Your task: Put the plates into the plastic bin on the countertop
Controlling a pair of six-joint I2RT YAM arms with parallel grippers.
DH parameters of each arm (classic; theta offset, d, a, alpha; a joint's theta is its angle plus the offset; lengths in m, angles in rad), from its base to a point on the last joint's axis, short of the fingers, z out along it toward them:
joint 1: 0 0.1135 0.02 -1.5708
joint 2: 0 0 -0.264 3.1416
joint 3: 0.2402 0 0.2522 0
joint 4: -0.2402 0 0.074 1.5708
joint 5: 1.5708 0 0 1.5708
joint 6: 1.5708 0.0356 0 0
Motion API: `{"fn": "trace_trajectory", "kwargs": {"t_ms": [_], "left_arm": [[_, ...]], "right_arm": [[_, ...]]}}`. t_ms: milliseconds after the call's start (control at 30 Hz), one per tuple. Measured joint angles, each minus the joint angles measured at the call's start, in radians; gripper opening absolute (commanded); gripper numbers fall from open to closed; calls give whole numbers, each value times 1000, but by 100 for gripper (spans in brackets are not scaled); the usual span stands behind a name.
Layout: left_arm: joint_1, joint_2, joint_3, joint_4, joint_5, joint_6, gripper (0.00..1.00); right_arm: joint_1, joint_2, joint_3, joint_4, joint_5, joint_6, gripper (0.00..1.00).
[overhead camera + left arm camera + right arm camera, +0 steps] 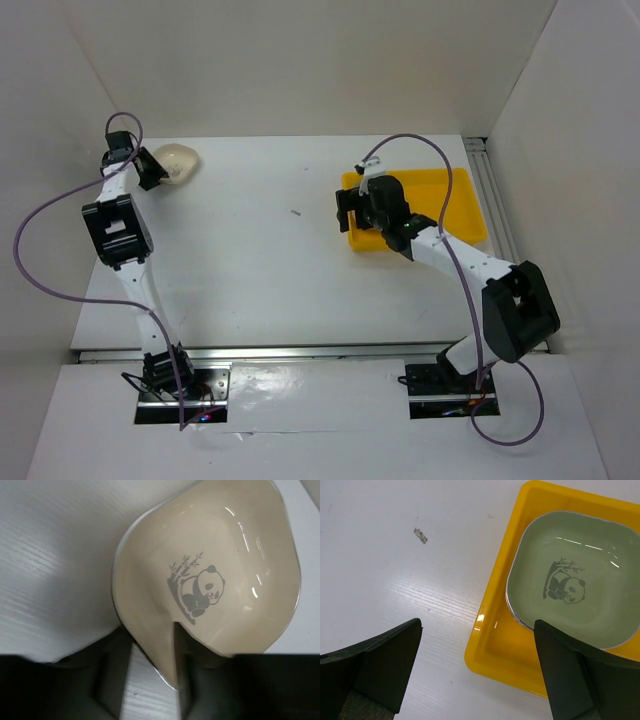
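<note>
I will next reach with my right gripper to its left in the top view and close there, because the cream plate's free rim is opposite my left gripper.
A cream plate (178,160) with a panda print sits at the far left of the white countertop (270,260). My left gripper (150,168) is shut on its near rim, with the rim wedged between the two fingers in the left wrist view (155,665); the cream plate (215,555) is tilted. The yellow plastic bin (470,200) is at the far right. A green plate (570,580) with a panda print lies inside it. My right gripper (347,212) is open and empty above the bin's left near corner (485,650). Other plates are out of view.
White walls enclose the countertop on the left, back and right. A small dark mark (296,212) lies on the table between the two grippers. A metal rail (495,200) runs along the right side behind the bin.
</note>
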Motion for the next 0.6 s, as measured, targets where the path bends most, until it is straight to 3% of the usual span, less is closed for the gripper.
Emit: {"fn": "trace_trajectory", "kwargs": {"t_ms": [67, 133, 167, 333, 467, 600], "left_arm": [[-2, 6, 10, 0, -4, -13, 25], [-3, 14, 12, 1, 0, -24, 4], [-3, 15, 13, 8, 14, -16, 0], [-17, -41, -90, 52, 43, 6, 0], [-73, -259, -424, 117, 13, 103, 0], [-211, -484, -705, 164, -21, 203, 0]], "right_arm": [[6, 0, 0, 0, 16, 0, 100], [7, 0, -1, 0, 26, 0, 100], [7, 0, -1, 1, 31, 0, 100], [10, 2, -1, 31, 16, 37, 100], [64, 52, 10, 106, -13, 104, 100], [146, 192, 117, 141, -35, 166, 100]]}}
